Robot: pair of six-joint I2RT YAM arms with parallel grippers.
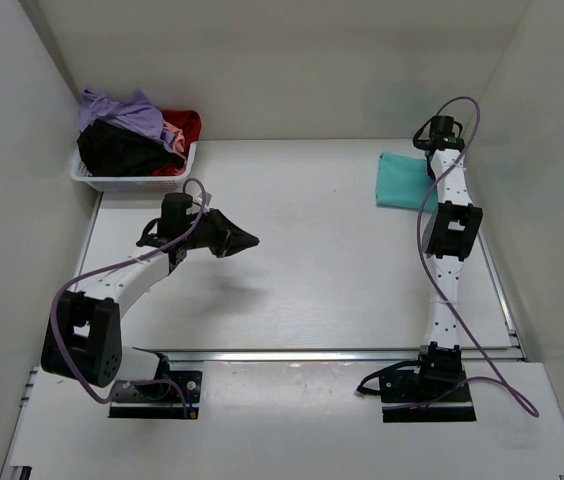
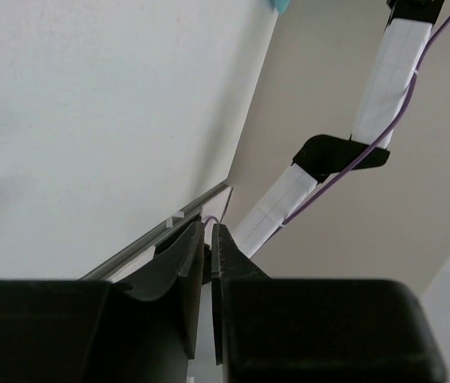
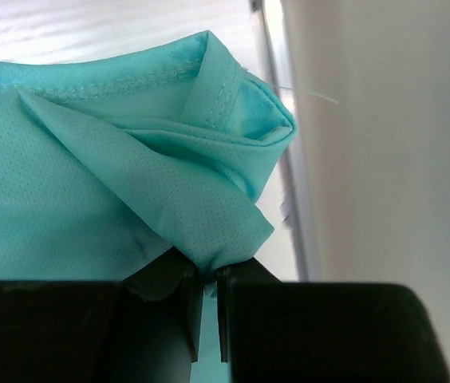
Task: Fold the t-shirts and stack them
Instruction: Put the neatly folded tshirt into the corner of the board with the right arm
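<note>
The table's bare far corner lies outward of my right gripper, so it needs to move the pinch of teal cloth outward and toward the side, then release.
A folded teal t-shirt (image 1: 402,181) lies at the back right of the table. My right gripper (image 1: 430,150) is at its right edge, shut on a pinch of the teal cloth (image 3: 209,231) in the right wrist view. Lavender (image 1: 122,108), black (image 1: 120,152), red (image 1: 184,124) and pink (image 1: 171,133) shirts are piled in the white basket (image 1: 132,182) at the back left. My left gripper (image 1: 250,240) is shut and empty, held above the table's middle left, pointing right; its jaws (image 2: 207,239) show nothing between them.
White walls close in the table on the left, back and right. A metal rail (image 1: 342,354) runs across the near edge of the table. The right arm (image 1: 450,240) stretches along the right side.
</note>
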